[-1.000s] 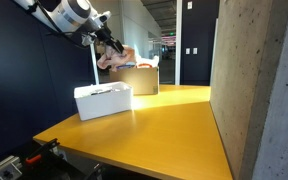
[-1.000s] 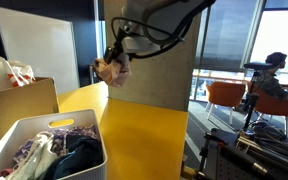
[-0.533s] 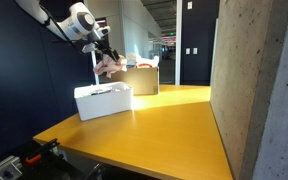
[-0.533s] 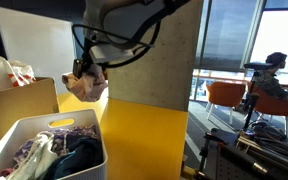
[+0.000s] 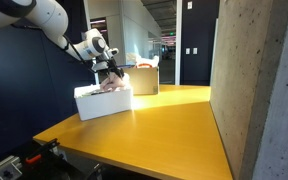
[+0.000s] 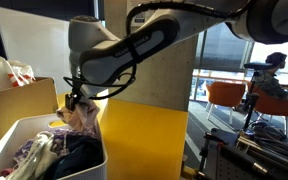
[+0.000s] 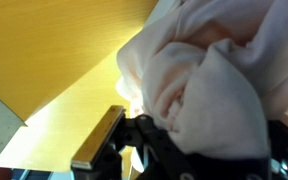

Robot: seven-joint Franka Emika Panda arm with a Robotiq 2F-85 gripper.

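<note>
The clothes inside the white bin lie below my gripper, so I need to move it in from the bin's rim and slightly down to let go of the pale pink cloth [image 5: 109, 82].
My gripper [image 5: 106, 69] is shut on a pale pink cloth [image 5: 109, 82] and holds it just over the white plastic bin [image 5: 102, 101] on the yellow table. In an exterior view the cloth [image 6: 82, 117] hangs from the gripper [image 6: 77, 100] at the bin's [image 6: 76, 125] far rim, above the dark clothes inside [image 6: 54, 155]. In the wrist view the pink cloth [image 7: 209, 80] fills about the right half of the frame.
A cardboard box [image 5: 141, 78] with plastic bags stands behind the bin; it also shows in an exterior view [image 6: 19, 100]. A concrete pillar [image 5: 254, 90] stands by the table's edge. Orange chairs and a seated person [image 6: 269, 75] are in the background.
The arm has carried the pink cloth from high over the table, away from the cardboard box, down to the white bin.
</note>
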